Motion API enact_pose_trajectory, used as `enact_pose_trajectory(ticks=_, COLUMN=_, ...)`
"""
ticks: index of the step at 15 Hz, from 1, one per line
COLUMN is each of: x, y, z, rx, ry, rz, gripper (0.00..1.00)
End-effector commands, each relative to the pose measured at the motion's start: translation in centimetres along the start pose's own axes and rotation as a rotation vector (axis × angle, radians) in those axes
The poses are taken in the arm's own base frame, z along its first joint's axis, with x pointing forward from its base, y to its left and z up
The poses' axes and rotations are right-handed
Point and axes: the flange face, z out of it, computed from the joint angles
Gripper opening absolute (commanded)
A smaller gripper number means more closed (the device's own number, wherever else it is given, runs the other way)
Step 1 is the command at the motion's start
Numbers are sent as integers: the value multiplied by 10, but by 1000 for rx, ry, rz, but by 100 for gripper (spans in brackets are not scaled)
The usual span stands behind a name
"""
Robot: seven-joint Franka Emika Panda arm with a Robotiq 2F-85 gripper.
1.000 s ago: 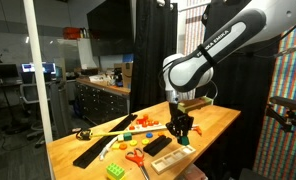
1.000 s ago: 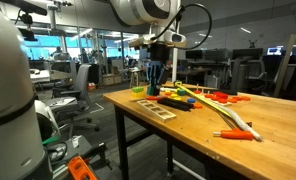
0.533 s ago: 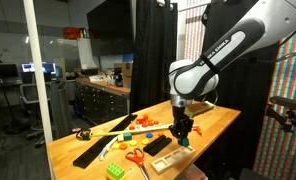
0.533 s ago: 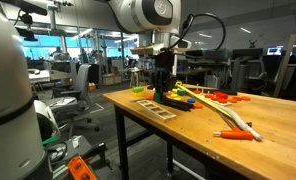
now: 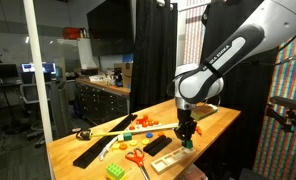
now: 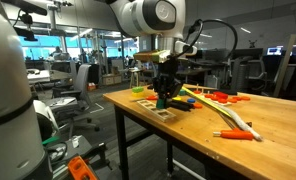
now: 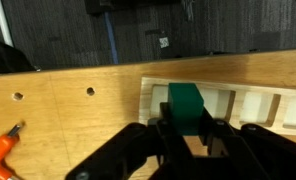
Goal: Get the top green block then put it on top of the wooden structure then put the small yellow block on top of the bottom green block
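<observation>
The gripper brings the top green block [image 7: 185, 104] down onto the wooden structure's end with the square holes next and then releases it.
My gripper [image 7: 186, 138] is shut on the top green block [image 7: 185, 104], a small plain cube between the two black fingers. It hangs just over the pale wooden structure [image 7: 256, 104], above its near end with the row of square recesses. In both exterior views the gripper [image 5: 186, 136] [image 6: 164, 98] points down over the wooden structure [image 5: 174, 158] [image 6: 153, 109] near the table edge. I can pick out the bottom green block and the small yellow block among the clutter, left of the black tray in the first exterior view.
A black tray [image 5: 158, 146] lies beside the wooden structure. A lime-green studded brick [image 5: 116, 171], red scissors [image 5: 136, 157], a long black strip [image 5: 96, 146] and orange pieces [image 5: 146, 121] lie on the table. An orange tool [image 7: 0, 153] is at the left in the wrist view.
The gripper has moved a little sideways with the green block and come a little lower over the wooden structure.
</observation>
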Motion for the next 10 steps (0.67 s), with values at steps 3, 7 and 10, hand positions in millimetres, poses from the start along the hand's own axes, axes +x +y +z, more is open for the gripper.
enact_pose_trajectory(ticks=3, x=4, y=8, z=6, rx=24, ry=22, rz=-25, gripper=13)
enact_pose_trajectory(ticks=7, x=8, y=11, z=12, rx=28, ry=22, rz=-33, gripper=13)
enact_pose_trajectory(ticks=10, x=11, y=14, z=16, rx=33, ry=19, rz=-37, gripper=13)
